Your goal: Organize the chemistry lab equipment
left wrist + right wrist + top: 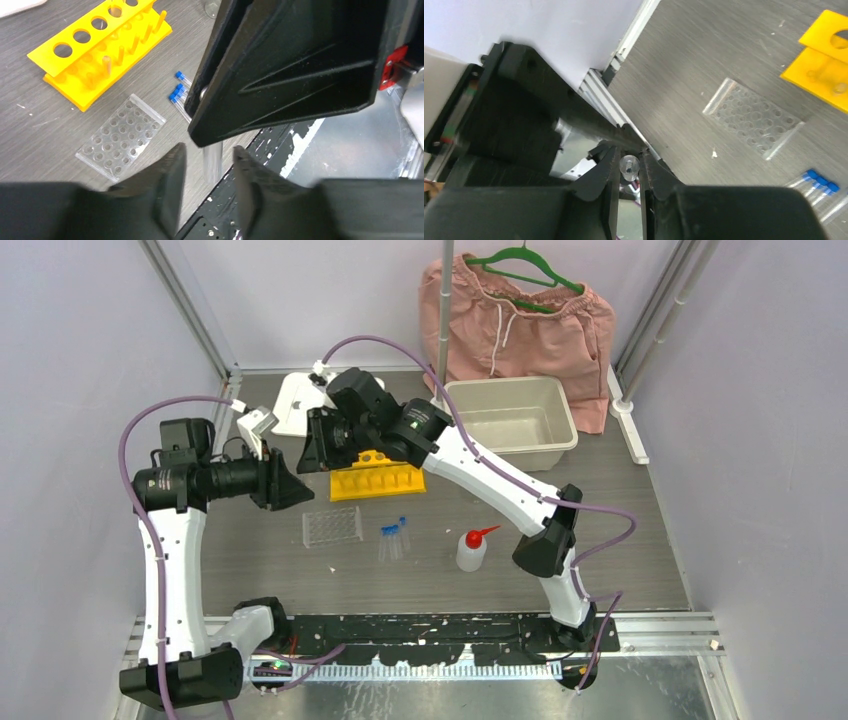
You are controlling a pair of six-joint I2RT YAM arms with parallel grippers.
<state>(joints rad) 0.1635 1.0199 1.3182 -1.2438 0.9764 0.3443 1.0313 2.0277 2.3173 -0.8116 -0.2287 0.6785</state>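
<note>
My right gripper is to tip downward next, carry the tube over the tub-side pegs, lower it and release it, because bare pegs line the yellow rack.
My right gripper is shut on a small clear tube, seen end-on between its fingers. In the left wrist view the tube's free end hangs below the right gripper's black body and between my left gripper's spread fingers, with a gap on each side. My left gripper is open, close against the right one above the table's left part. A yellow rack, a clear rack, several blue-capped tubes and a white squeeze bottle with a red nozzle lie on the table.
A beige tub stands at the back right, with pink shorts on a green hanger behind it. A white lid lies at the back left. The black base rail runs along the near edge.
</note>
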